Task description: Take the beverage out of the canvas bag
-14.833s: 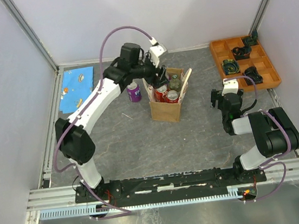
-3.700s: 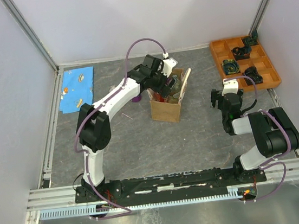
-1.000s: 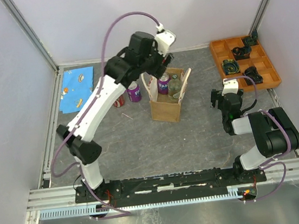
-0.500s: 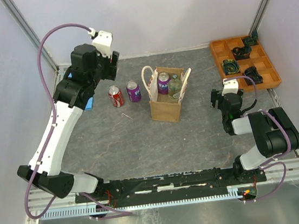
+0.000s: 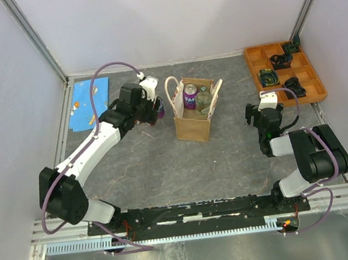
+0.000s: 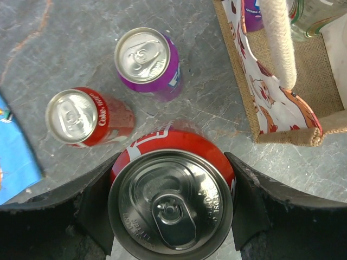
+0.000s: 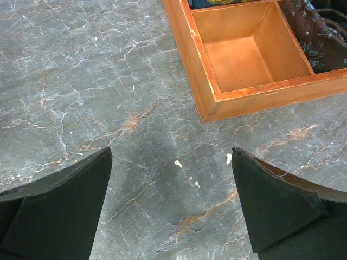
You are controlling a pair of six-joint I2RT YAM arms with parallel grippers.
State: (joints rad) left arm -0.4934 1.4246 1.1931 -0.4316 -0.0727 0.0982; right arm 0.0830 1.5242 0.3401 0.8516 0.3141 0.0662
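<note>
I will next move my left gripper toward the canvas bag and lower the red soda can beside the bag, where the table is free (image 5: 165,127) (image 6: 213,130) of cans.
The tan canvas bag (image 5: 193,122) with cream loop handles stands upright mid-table. Inside it show a purple can (image 5: 190,96) and a green glass bottle (image 5: 204,99). My left gripper (image 5: 149,114) is just left of the bag, shut on a red soda can (image 6: 172,206), which it holds upright by its sides. This can does not touch the table. Beyond it on the table stand a red Coke can (image 6: 81,116) and a purple can (image 6: 146,62). The bag's edge and handle (image 6: 282,43) show at the right of the left wrist view. My right gripper (image 7: 171,149) is open and empty over bare table.
An orange compartment tray (image 5: 250,63) with dark objects sits at the back right; its corner (image 7: 209,103) lies just ahead of the right gripper. A blue cloth (image 5: 89,102) lies at the back left. White walls and metal rails bound the table.
My left arm has swung down from high at the back left to beside the two standing cans, with a red can in its jaws. The right arm has not moved.
</note>
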